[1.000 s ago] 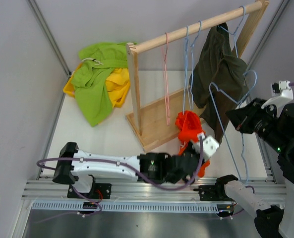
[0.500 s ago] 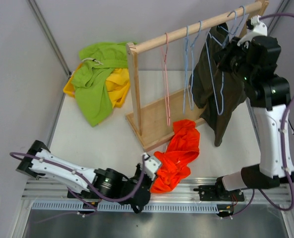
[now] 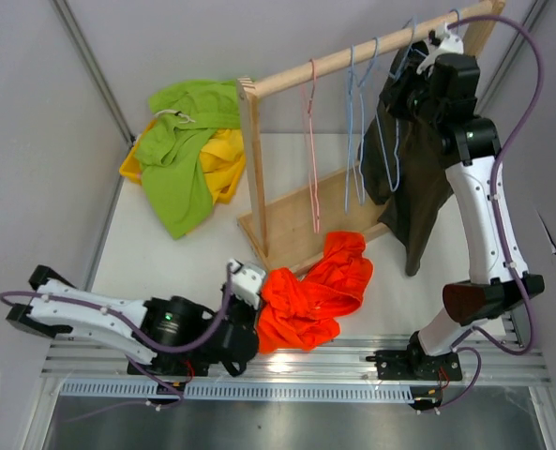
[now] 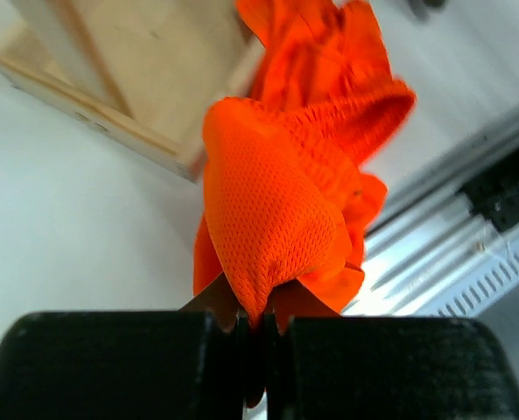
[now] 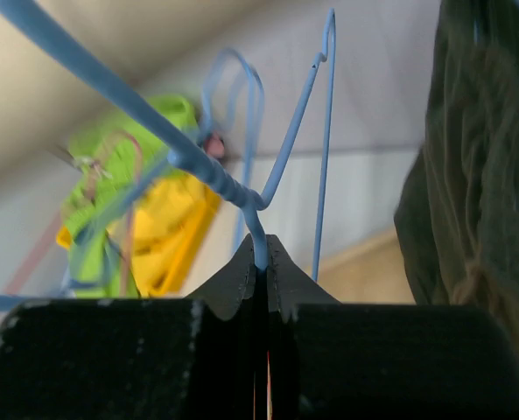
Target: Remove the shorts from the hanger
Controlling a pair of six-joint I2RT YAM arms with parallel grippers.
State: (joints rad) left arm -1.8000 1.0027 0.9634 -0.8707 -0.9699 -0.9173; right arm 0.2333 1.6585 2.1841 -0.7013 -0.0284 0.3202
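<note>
I need to raise my left gripper next, carry the orange fold outward over the lime green and yellow pile and let go of it there. Other shorts already lie there.
My left gripper (image 3: 257, 296) is shut on a fold of the orange shorts (image 3: 317, 286), which lie spread on the table in front of the rack's base. In the left wrist view the orange mesh (image 4: 277, 201) is pinched between my jaws (image 4: 259, 319). My right gripper (image 3: 401, 86) is up at the wooden rail (image 3: 334, 64), shut on the neck of an empty blue wire hanger (image 5: 213, 171). The dark olive-brown shorts (image 3: 418, 178) hang from the rail just right of it and also show in the right wrist view (image 5: 482, 175). The pink patterned shorts are out of view.
Lime green shorts (image 3: 174, 169) and yellow shorts (image 3: 223, 161) lie piled at the back left. A pink hanger (image 3: 310, 141) and two blue hangers (image 3: 355, 131) hang empty on the rail. The rack's wooden base (image 3: 292, 225) and post (image 3: 254, 169) stand mid-table.
My left arm has pulled the orange shorts off to the left and down onto the table. My right arm has moved the blue hanger from the right over to the rail.
</note>
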